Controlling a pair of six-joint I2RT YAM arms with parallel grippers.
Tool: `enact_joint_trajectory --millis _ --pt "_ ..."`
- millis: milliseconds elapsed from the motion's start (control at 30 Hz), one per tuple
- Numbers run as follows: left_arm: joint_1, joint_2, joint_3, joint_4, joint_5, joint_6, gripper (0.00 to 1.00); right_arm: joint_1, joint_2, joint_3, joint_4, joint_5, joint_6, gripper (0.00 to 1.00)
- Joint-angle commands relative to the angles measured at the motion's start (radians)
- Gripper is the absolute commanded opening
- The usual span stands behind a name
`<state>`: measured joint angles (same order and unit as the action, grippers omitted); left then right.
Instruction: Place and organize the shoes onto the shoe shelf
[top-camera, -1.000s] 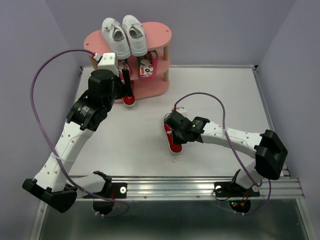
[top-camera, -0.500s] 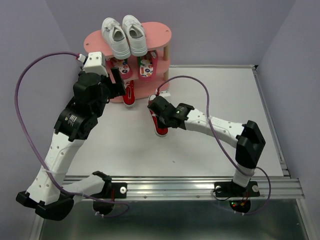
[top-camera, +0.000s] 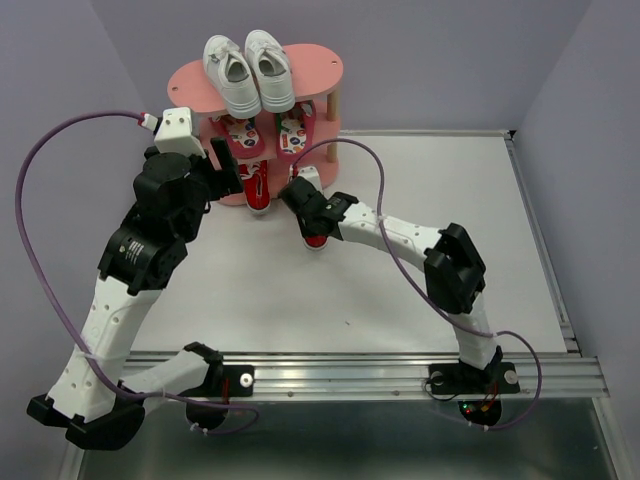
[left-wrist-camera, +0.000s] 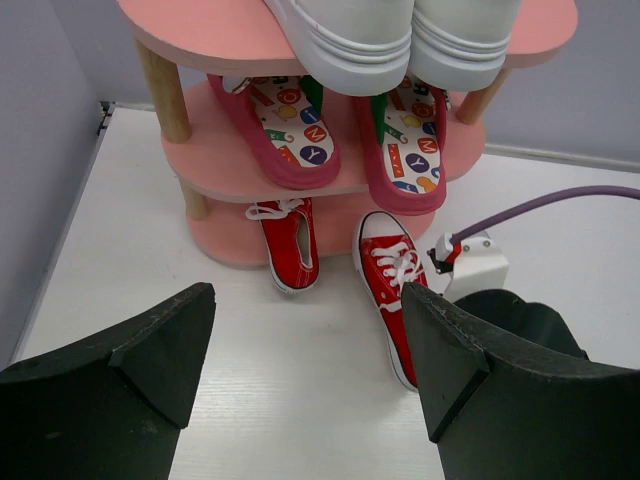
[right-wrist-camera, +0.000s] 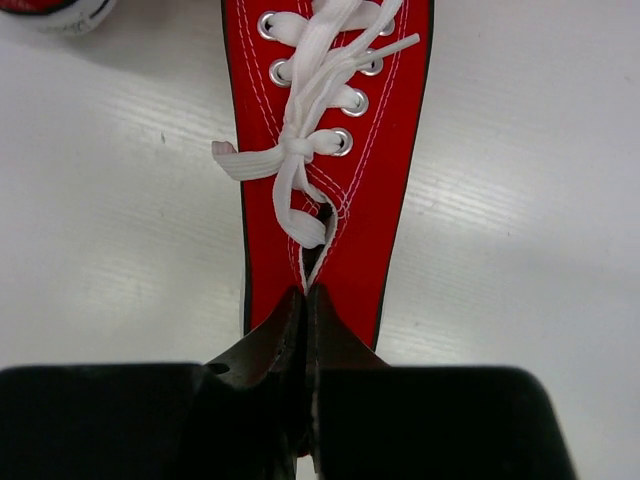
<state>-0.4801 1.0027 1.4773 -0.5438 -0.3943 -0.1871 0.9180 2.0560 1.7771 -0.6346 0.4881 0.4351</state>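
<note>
The right gripper moves the red sneaker's mate outward onto that bare board (top-camera: 281, 182) and releases it next, since the bottom board has room beside that red sneaker there.
The pink shoe shelf (top-camera: 320, 72) stands at the back, also in the left wrist view (left-wrist-camera: 215, 160). White sneakers (top-camera: 248, 70) lie on its top board. Red flip-flops (top-camera: 290, 135) lie on the middle board (left-wrist-camera: 290, 130). One red sneaker (top-camera: 257, 190) lies at the bottom tier, its heel sticking out (left-wrist-camera: 290, 245). My right gripper (top-camera: 312, 225) is shut on the second red sneaker (top-camera: 317, 237) at its collar (right-wrist-camera: 330, 120), on the table just in front of the shelf (left-wrist-camera: 395, 290). My left gripper (left-wrist-camera: 310, 370) is open and empty, in front of the shelf's left part (top-camera: 225, 165).
Purple cables loop from both arms, one (top-camera: 370, 165) arching over the table near the shelf's right post. The white table (top-camera: 450, 200) stretches right of the shelf. Purple walls close in on the left, back and right.
My right arm has carried the red sneaker back and left, up to the shelf beside the other red sneaker. My left arm has drawn back to the left, away from the bottom tier.
</note>
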Motion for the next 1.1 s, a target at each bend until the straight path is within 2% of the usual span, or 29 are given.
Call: enact_joint_trajectory --millis 0,333,767,1067 --pt "0.008 -0.018 0.008 0.007 -0.021 0.023 0.86 -0.033 0.033 0.145 0.158 0.075 -0.078 0.01" --pt "0.011 -0.035 -0.011 -0.004 -0.031 0.014 0.86 -0.076 0.177 0.361 0.170 0.058 -0.131 0.01" --pt "0.015 -0.070 -0.014 -0.050 -0.063 0.031 0.86 -0.085 0.228 0.328 0.355 0.109 -0.157 0.01" --pt "0.015 -0.073 -0.025 -0.044 -0.064 0.032 0.86 -0.085 0.334 0.449 0.374 0.142 -0.187 0.01"
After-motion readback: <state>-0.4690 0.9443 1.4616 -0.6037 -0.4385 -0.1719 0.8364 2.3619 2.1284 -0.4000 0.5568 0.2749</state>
